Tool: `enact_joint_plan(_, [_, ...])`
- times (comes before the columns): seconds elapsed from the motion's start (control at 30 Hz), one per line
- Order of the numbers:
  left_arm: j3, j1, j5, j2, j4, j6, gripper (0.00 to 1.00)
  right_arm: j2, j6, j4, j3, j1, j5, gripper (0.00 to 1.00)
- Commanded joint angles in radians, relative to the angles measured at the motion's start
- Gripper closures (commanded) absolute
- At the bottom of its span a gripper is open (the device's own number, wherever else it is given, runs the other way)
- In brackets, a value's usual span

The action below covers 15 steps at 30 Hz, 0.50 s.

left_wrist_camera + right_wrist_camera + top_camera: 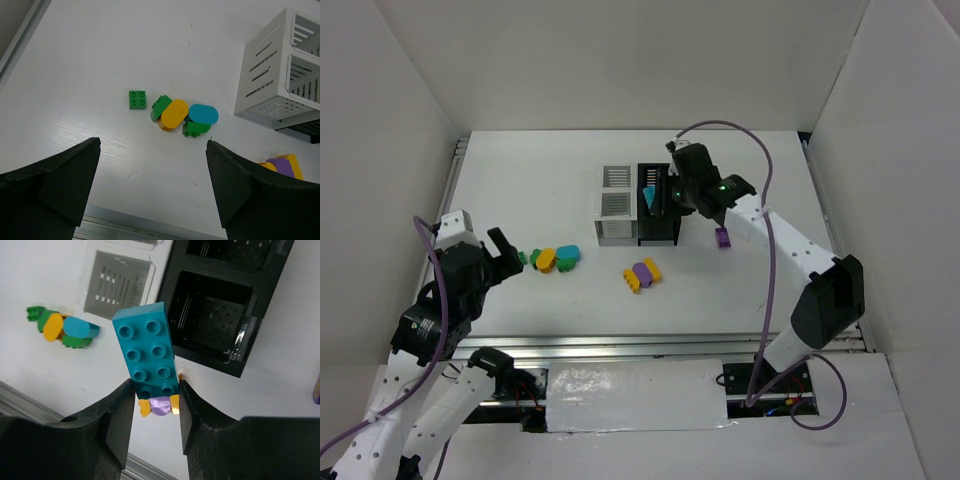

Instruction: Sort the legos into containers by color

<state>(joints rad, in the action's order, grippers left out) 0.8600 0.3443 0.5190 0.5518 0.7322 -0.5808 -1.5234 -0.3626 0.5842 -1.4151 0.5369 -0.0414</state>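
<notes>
The near section of the black bins is empty, so I should next move my right gripper over that section to let go of the long teal lego [147,350].
My right gripper [156,399] is shut on a long teal lego [147,350] and holds it in the air over the black bins [657,205]; the teal lego also shows from above [649,198]. The white bins [616,205] adjoin them on the left. A cluster of green, yellow and cyan legos [552,258] lies on the table just right of my left gripper [505,252], which is open and empty. In the left wrist view a green square lego [137,99] lies left of that cluster [182,117]. A yellow and purple pile [642,273] lies mid-table. A purple lego [722,237] lies right of the bins.
White walls enclose the table on three sides. A metal rail [650,345] runs along the near edge. The right arm's purple cable [760,170] arcs over the table's right part.
</notes>
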Motion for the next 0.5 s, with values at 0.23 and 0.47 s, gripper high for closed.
enact_joint_plan(0.23, [0.008,0.005,0.015,0.010,-0.025,-0.001,0.00,-0.185,-0.015,0.029,-0.139,0.038,0.182,0.96])
enact_joint_plan(0.47, [0.007,0.005,0.009,0.017,-0.030,0.002,0.00,-0.190,0.004,0.025,-0.133,0.035,0.218,0.89])
